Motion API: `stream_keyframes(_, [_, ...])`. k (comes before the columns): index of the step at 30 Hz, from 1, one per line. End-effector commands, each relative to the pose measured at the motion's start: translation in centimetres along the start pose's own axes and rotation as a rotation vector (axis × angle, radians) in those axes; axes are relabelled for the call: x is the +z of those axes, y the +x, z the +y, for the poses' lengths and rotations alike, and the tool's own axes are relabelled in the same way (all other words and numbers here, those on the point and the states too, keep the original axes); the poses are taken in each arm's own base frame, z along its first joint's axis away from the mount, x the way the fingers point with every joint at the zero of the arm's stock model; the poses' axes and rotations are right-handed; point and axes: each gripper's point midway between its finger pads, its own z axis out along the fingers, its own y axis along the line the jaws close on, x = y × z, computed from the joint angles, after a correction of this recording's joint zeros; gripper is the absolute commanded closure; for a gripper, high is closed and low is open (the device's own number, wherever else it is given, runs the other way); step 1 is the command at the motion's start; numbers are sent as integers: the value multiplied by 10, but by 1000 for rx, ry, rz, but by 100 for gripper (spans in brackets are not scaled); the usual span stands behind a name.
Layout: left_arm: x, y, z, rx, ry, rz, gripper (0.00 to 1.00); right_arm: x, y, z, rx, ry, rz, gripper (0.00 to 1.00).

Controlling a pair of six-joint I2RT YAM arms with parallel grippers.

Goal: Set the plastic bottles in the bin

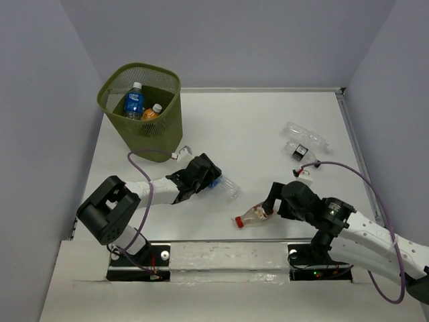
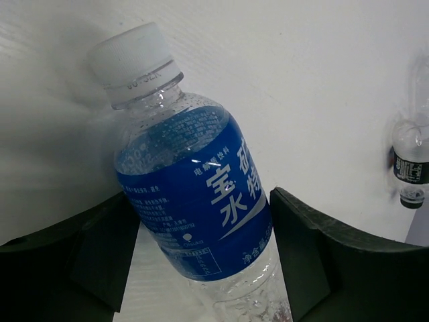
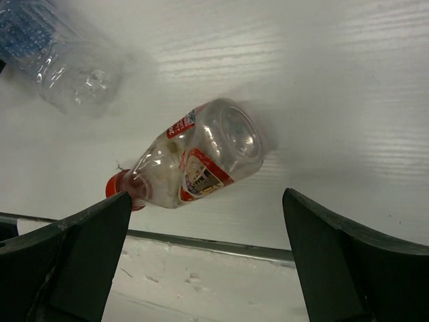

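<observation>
My open right gripper next lowers its fingers around the crushed clear bottle at its red-labelled body (image 1: 259, 213) (image 3: 204, 166) and closes, as the bottle lies flat, base end nearest the gripper.
The olive-green mesh bin (image 1: 167, 127) stands at the back left and holds a blue-labelled bottle (image 1: 134, 101) and an orange one (image 1: 153, 112). My left gripper (image 1: 208, 178) is closed on a clear bottle with a blue label and white cap (image 2: 181, 154). Both fingers press its sides in the left wrist view (image 2: 201, 194), and it lies low at the table (image 1: 226, 187). My right gripper (image 1: 268, 209) is open and empty (image 3: 208, 198). A crushed clear bottle with a red cap (image 3: 201, 154) lies on the table just ahead of its fingertips (image 1: 251, 216).
Two more clear bottles lie at the right: a long one (image 1: 305, 136) and one with a black label (image 1: 299, 151), also in the left wrist view (image 2: 409, 168). The table's front edge (image 3: 214, 245) runs just in front of the red-capped bottle. Walls close in the table.
</observation>
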Motion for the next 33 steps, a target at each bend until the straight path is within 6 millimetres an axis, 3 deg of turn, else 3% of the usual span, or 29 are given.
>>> stream_keyframes(1, [9, -3, 3, 42, -18, -37, 19, -1, 13, -8, 123, 26, 45, 0])
stream_keyframes(5, [6, -3, -6, 77, 17, -29, 33, 21, 36, 1, 175, 7, 125, 0])
stream_keyframes(6, [3, -3, -9, 87, 27, -30, 37, 25, 33, 12, 199, -33, 115, 0])
stream_keyframes(9, [-10, -11, -24, 117, 80, -54, 41, 38, 34, 16, 222, -28, 104, 0])
stream_keyframes(15, [-62, -44, -70, 167, 243, -142, 41, 63, 38, -6, 320, 71, 41, 5])
stream_keyframes(16, [-83, -59, -88, 155, 304, -181, 41, 66, 31, -2, 345, 53, 5, 7])
stream_keyframes(18, [-105, -73, -100, 187, 346, -222, 41, 71, 23, -5, 364, 61, -45, 9])
stream_keyframes(19, [-131, -91, -118, 170, 410, -270, 41, 72, 21, -6, 364, 68, -55, 11])
stream_keyframes(20, [-144, -100, -124, 170, 435, -295, 41, 74, 19, -6, 363, 75, -68, 14])
stream_keyframes(21, [-156, -108, -129, 193, 447, -322, 41, 77, 16, -7, 353, 89, -83, 21])
stream_keyframes(22, [-184, -128, -145, 170, 499, -383, 41, 78, 16, -7, 351, 94, -86, 24])
stream_keyframes(23, [-196, -137, -149, 174, 512, -408, 41, 80, 15, -8, 349, 99, -92, 36])
stream_keyframes(26, [-236, -176, -166, 199, 513, -538, 41, 82, 10, -8, 345, 99, -117, 55])
stream_keyframes(30, [-272, -231, -178, 206, 440, -717, 40, 78, 5, -5, 312, 71, -139, 63])
stream_keyframes(31, [-286, -254, -183, 191, 421, -768, 39, 77, 4, -5, 295, 62, -141, 66])
stream_keyframes(33, [-295, -279, -185, 203, 390, -819, 39, 72, 0, -3, 278, 34, -155, 70])
